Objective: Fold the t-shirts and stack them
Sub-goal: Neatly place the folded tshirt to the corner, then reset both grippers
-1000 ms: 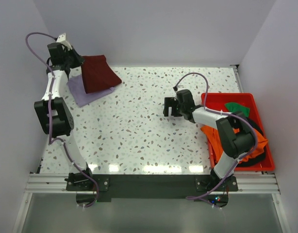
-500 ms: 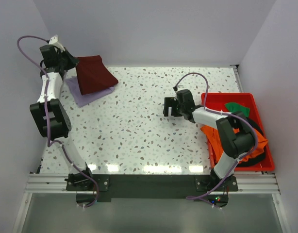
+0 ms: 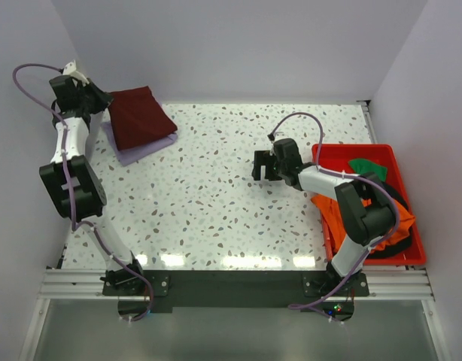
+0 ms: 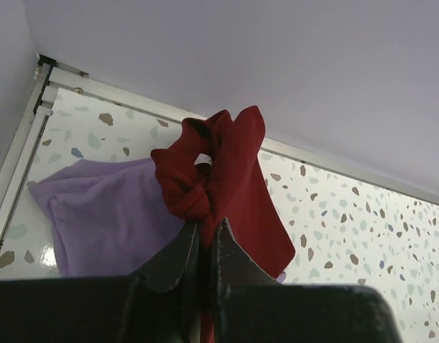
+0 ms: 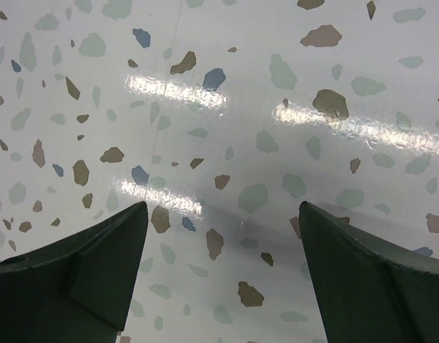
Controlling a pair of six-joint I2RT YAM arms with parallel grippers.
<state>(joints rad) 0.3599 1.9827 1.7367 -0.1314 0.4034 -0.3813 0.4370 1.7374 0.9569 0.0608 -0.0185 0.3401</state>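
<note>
The maroon edge is still held up, so I will lower my left gripper a little back toward the lavender shirt's uncovered edge (image 3: 107, 132) (image 4: 116, 211), which lies below it, and let go.
A folded dark maroon t-shirt (image 3: 139, 116) lies on a folded lavender t-shirt (image 3: 133, 150) at the far left of the table. My left gripper (image 3: 101, 98) is shut on the maroon shirt's bunched left edge and holds it up; the left wrist view shows the maroon cloth (image 4: 227, 179) pinched between the jaws (image 4: 205, 230), with the lavender shirt (image 4: 112, 214) below. My right gripper (image 3: 262, 167) is open and empty over bare table; the right wrist view (image 5: 223, 207) shows only tabletop between its tips. Orange (image 3: 332, 214), green (image 3: 366, 167) and black (image 3: 393, 197) shirts lie in the bin.
A red plastic bin (image 3: 400, 259) stands at the right edge of the table, beside the right arm. White walls close the back and both sides. The speckled tabletop (image 3: 208, 195) spreads between the two arms.
My left gripper has moved left and slightly to the front, pulling the maroon shirt's edge with it. The maroon shirt has shifted left over the lavender one. The right arm has not moved.
</note>
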